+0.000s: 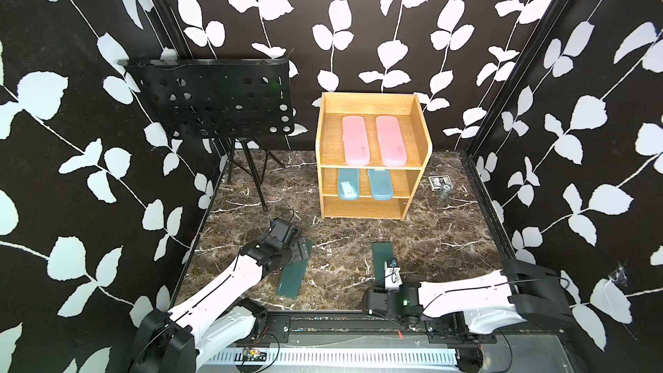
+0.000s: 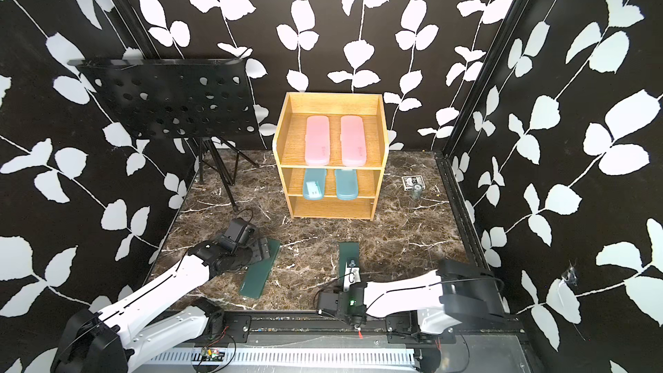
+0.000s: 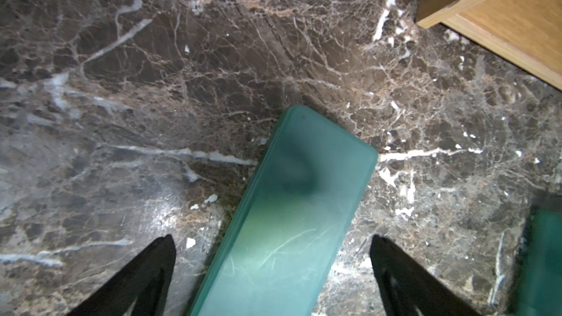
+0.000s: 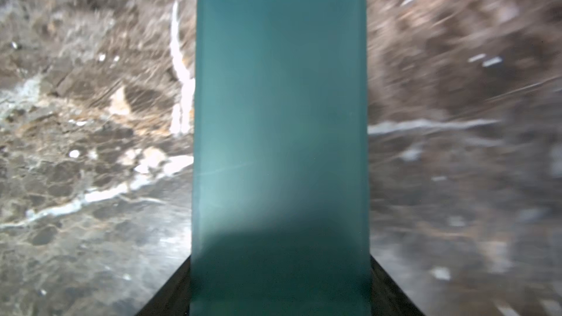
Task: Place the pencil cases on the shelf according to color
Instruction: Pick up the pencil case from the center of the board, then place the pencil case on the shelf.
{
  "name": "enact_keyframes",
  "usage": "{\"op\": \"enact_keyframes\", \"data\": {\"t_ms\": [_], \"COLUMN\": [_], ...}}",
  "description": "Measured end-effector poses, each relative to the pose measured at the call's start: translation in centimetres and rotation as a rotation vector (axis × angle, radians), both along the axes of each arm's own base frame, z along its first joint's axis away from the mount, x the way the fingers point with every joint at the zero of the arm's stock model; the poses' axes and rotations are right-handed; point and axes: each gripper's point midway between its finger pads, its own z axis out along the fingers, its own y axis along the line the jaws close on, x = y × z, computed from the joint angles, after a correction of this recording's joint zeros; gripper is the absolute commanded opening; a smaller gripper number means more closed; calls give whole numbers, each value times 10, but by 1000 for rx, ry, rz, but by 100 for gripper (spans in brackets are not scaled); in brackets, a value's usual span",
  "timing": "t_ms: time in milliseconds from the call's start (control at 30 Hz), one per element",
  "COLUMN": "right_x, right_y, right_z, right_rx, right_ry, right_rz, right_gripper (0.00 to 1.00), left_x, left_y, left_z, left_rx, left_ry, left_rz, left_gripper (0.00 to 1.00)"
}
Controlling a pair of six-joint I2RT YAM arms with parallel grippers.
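My right gripper carries the green case outward next, far end first into the shelf's bare bottom level (image 1: pixel 381 208), and releases the case's near end, since that level's outward of the gripper.
The shelf (image 1: pixel 419 130) stands at the back middle. Two pink pencil cases (image 1: pixel 354 139) (image 1: pixel 391 139) lie on its top tier and two light blue ones (image 1: pixel 348 184) (image 1: pixel 381 184) on the middle tier; the bottom tier is bare. One dark green case lies on the marble table; another is held above it in my right gripper. My left gripper (image 1: pixel 303 249) (image 3: pixel 272 238) is open, its fingers straddling the left green case (image 1: pixel 292 281) (image 3: pixel 292 208) without touching it. My right gripper (image 1: pixel 389 263) (image 4: pixel 281 284) is shut on the near end of the right green case (image 1: pixel 381 251) (image 4: pixel 279 101), fingers against both long edges.
A black perforated music stand (image 1: pixel 215 98) on a tripod (image 1: pixel 251 174) fills the back left. A small card box (image 1: pixel 438 181) and a glass jar (image 1: pixel 445 192) sit right of the shelf. The shelf's front corner (image 3: pixel 501 10) shows in the left wrist view.
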Motion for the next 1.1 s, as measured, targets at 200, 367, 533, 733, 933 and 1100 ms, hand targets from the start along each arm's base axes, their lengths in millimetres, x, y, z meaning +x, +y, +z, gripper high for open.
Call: {"op": "enact_keyframes", "data": {"t_ms": [200,367,533,733,933,1100], "right_x": [33,72,103,147,183,197], "right_y": [-2,-7,-9,-6,0,7], "right_z": [43,49,25,2,2,0], "right_rx": [151,184,81,16,33,17], "right_ry": [-99,-113,-38,-11,-51,-51], "right_rz": [27,21,58,39,7,22], "right_gripper": [62,63,61,60,83,95], "left_x": [3,8,10,5,4,1], "left_y": [1,-4,-7,-6,-6,-3], "left_z": [-3,-1,-5,-14,-16,-21], "left_rx": [6,-16,-22,-21,-17,-6], "left_ry": [-7,-23,-20,4,7,18], "left_rz": [6,7,5,1,1,3], "left_gripper": [99,99,99,99,99,99]}}
